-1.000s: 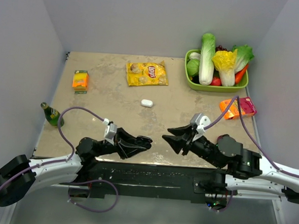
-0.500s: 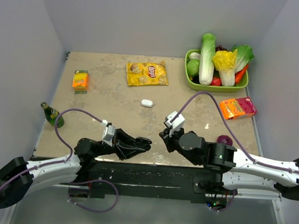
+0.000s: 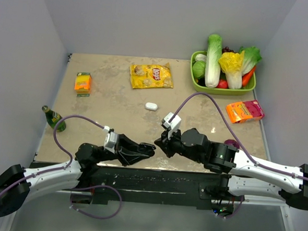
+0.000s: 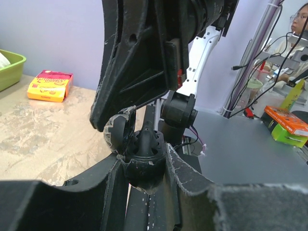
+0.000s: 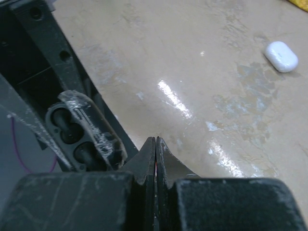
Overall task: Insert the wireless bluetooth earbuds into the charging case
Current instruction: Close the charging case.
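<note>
My left gripper moves outward next, lowers and releases the black holder on the bare tabletop near the white charging case [image 3: 151, 106], outward of and below the gripper.
The white pill-shaped charging case [image 3: 151, 106] lies shut on the table's middle and shows far right in the right wrist view [image 5: 281, 56]. My left gripper [image 3: 151, 149] is shut on a small black open holder [image 4: 144, 173] with a raised lid [image 4: 118, 131]. Its two dark hollows [image 5: 81, 136] face the right wrist camera. A dark stemmed piece [image 4: 145, 139] stands in it; I cannot tell whether it is an earbud. No other earbuds show. My right gripper [image 5: 155, 144] is shut, nothing visible between its fingers, tips right beside the holder [image 3: 157, 145].
A yellow chips bag [image 3: 151, 76] lies at the back. A green basket [image 3: 221, 91] of vegetables stands back right, with an orange-pink packet [image 3: 245, 110] in front of it. An orange box [image 3: 83, 82] and a green bottle [image 3: 53, 118] are at the left.
My right gripper has shut and swung left across the near table edge until its tips meet the left gripper's. The left arm has barely shifted, still gripping the black holder.
</note>
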Robot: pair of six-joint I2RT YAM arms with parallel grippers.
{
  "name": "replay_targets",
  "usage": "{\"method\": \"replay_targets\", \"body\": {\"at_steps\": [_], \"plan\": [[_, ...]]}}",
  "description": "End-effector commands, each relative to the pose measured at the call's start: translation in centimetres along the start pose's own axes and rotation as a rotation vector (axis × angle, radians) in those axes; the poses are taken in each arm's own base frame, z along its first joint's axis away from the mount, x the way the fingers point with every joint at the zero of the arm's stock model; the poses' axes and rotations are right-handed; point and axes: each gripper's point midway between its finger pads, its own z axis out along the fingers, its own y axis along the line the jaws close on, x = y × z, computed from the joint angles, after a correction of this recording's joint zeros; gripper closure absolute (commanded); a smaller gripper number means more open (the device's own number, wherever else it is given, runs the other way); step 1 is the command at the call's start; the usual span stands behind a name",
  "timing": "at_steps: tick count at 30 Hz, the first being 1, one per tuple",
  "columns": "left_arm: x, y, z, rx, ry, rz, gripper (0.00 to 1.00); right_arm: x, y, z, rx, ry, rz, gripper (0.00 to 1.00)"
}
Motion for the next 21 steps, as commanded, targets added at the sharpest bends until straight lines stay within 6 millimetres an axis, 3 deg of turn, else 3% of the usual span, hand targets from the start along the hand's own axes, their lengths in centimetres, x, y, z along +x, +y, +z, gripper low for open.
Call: {"method": "replay_targets", "body": {"at_steps": [1,21], "plan": [[-0.34,-0.17,0.03,0.011,-0.019,0.046,1.0,-2.21,2.39,-0.3,-0.122,-0.066,0.025,1.0],[-0.16,0.28,0.12,-0.014,-0.019,0.042,1.0,-1.6,2.96,-0.2,-0.16,-0.05,0.005,1.0]]}}
